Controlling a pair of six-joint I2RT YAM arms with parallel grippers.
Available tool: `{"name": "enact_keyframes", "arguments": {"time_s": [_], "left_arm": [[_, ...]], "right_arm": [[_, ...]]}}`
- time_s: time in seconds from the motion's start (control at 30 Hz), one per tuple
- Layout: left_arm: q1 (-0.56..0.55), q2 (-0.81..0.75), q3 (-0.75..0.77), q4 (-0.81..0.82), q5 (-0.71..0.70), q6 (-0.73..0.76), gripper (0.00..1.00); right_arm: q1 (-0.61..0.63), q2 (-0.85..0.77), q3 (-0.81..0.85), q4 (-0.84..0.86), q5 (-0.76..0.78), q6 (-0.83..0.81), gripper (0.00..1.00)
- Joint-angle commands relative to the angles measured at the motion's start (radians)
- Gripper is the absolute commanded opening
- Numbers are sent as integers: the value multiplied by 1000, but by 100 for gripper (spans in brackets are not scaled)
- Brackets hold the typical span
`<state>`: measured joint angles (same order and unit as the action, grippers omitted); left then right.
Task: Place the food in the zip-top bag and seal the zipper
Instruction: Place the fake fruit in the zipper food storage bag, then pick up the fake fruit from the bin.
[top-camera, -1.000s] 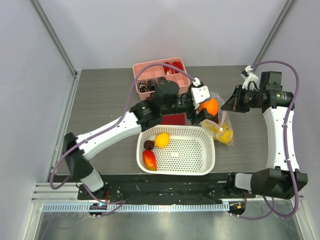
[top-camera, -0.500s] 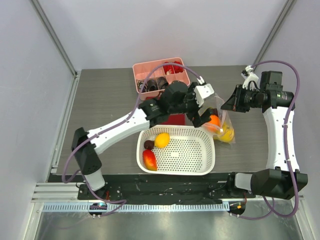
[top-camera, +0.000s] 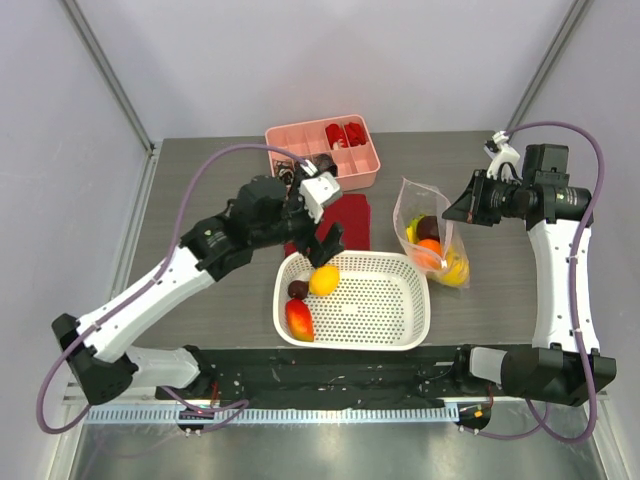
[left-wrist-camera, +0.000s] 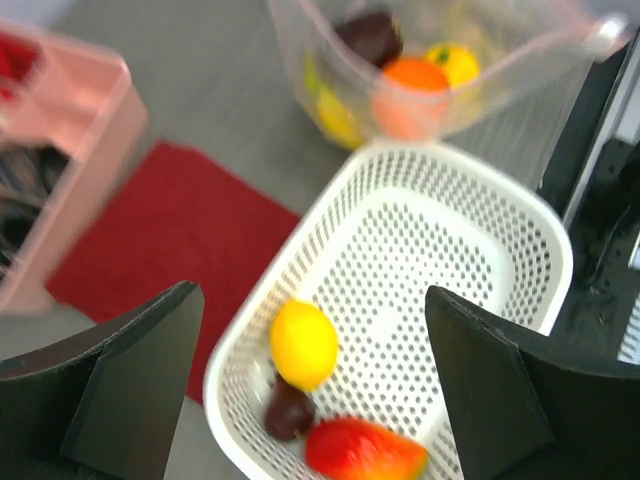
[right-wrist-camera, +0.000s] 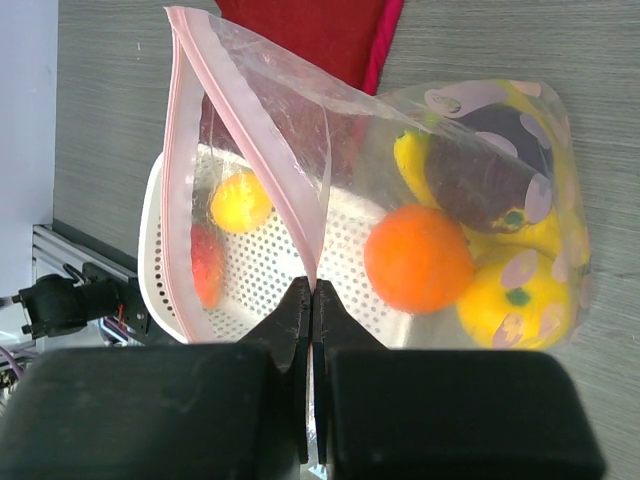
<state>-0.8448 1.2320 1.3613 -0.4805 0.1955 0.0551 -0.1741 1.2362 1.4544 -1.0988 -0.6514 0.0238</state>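
The yellow lemon lies uncovered below and still outside the bag. My left gripper moves down into the basket next, open, and brings its fingers around the lemon.
The clear zip-top bag stands open right of the red cloth. It holds an orange, a dark eggplant and yellow fruit. My right gripper is shut on the bag's mouth edge; the right wrist view shows the jaws pinching the pink zipper strip, with the orange inside. My left gripper is open and empty above the basket's far left corner. Below it lie a lemon, a plum and a red-yellow mango.
The white perforated basket sits at the front middle, beside the bag. A pink compartment tray stands at the back. A red cloth lies between tray and basket.
The left gripper carried the orange to the bag, let it go inside, and has drawn back left over the basket, open. The right gripper has kept its hold on the bag.
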Motion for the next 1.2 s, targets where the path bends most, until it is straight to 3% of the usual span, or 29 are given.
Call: {"name": "enact_keyframes", "arguments": {"time_s": [0.0, 0.13, 0.37, 0.6, 0.97, 1.17], "left_arm": [[-4, 81, -56, -202, -59, -168, 97], [-5, 153, -86, -254, -53, -257, 98], [-5, 346, -15, -325, -85, -261, 97], [-5, 438, -27, -207, -140, -261, 99], [-30, 583, -102, -35, -133, -227, 87], [-36, 571, -90, -49, -114, -241, 65]], "right_arm": [[-5, -27, -5, 39, -17, -4, 1], [-5, -32, -5, 39, -10, -2, 1], [-5, -32, -6, 31, -1, -1, 1], [-5, -26, -5, 28, 13, -1, 1], [-5, -18, 4, 16, 30, -10, 1], [-5, -27, -2, 8, 38, -19, 1]]}}
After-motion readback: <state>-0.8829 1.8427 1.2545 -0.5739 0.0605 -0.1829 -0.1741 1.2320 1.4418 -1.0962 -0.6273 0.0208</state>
